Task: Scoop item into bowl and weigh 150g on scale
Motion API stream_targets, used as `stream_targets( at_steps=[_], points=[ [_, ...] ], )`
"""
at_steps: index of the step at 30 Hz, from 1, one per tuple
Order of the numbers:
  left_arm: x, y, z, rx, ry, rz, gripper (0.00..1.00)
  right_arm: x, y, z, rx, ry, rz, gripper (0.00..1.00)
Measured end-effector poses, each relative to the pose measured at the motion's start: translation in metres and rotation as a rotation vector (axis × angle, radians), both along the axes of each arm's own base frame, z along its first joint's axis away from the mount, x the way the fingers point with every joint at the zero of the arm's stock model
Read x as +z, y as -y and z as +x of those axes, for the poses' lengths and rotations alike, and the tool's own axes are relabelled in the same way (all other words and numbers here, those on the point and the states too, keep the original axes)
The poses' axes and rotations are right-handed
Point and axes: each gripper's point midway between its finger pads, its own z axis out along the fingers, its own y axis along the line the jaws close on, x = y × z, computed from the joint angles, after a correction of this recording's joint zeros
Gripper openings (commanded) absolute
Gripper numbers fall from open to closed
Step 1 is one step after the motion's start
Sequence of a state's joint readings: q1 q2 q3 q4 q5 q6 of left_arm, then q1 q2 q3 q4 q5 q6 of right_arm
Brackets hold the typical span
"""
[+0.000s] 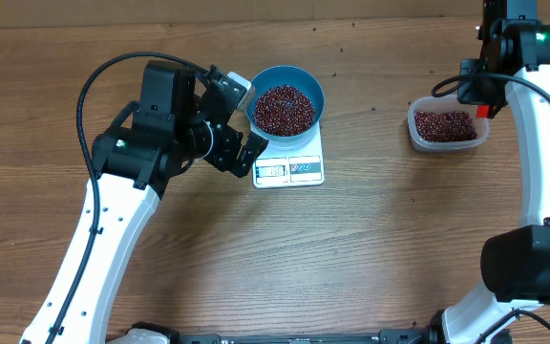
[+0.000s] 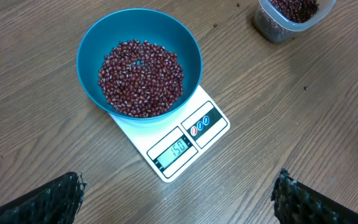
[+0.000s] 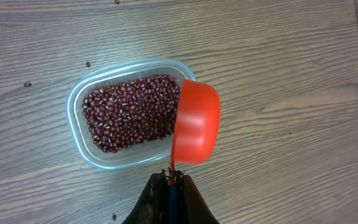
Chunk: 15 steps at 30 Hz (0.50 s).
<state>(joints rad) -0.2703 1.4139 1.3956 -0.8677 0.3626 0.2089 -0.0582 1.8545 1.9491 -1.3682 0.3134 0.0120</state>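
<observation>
The scale shows the asked weight. The orange scoop should next be turned and lowered by my right gripper from the tub's rim onto the beans point(image 1: 445, 125).
A heap of dark red-brown beans point(image 2: 141, 78) fills the light-blue bowl point(image 2: 92, 56), which stands on the white scale point(image 2: 209, 118). The scale's display point(image 2: 178, 148) reads 150. Overhead, the bowl point(image 1: 311, 86) and scale point(image 1: 289, 170) lie at centre. My left gripper point(image 1: 246, 119) is open just left of the bowl, touching nothing; the left wrist view shows its fingertips point(image 2: 70, 190) wide apart over bare table. My right gripper point(image 3: 173, 177) is shut on the thin handle of an orange scoop point(image 3: 196, 121), tipped on its side over the right rim of the clear tub point(image 3: 79, 118).
The clear tub point(image 1: 414, 129) at the right holds more beans point(image 1: 445, 124). A few stray beans point(image 3: 87, 64) lie on the wooden table around it. The right arm point(image 1: 533, 143) runs down the right edge, the left arm point(image 1: 113, 210) across the lower left.
</observation>
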Motion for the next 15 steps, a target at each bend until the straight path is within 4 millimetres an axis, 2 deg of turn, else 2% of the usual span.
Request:
stream_targets(
  at_steps=[5, 8, 15],
  points=[
    [0.000, 0.000, 0.000, 0.000, 0.000, 0.000, 1.00, -0.011, -0.011, 0.008, 0.015, 0.022, 0.099, 0.04],
    [0.000, 0.000, 0.000, 0.000, 0.000, 0.000, 1.00, -0.026, -0.014, 0.013, 0.015, 0.040, 0.198, 0.04],
    [0.000, 0.000, 0.000, 0.000, 0.000, 0.000, 1.00, -0.070, 0.009, 0.003, -0.121, 0.034, 0.400, 0.04]
  ],
)
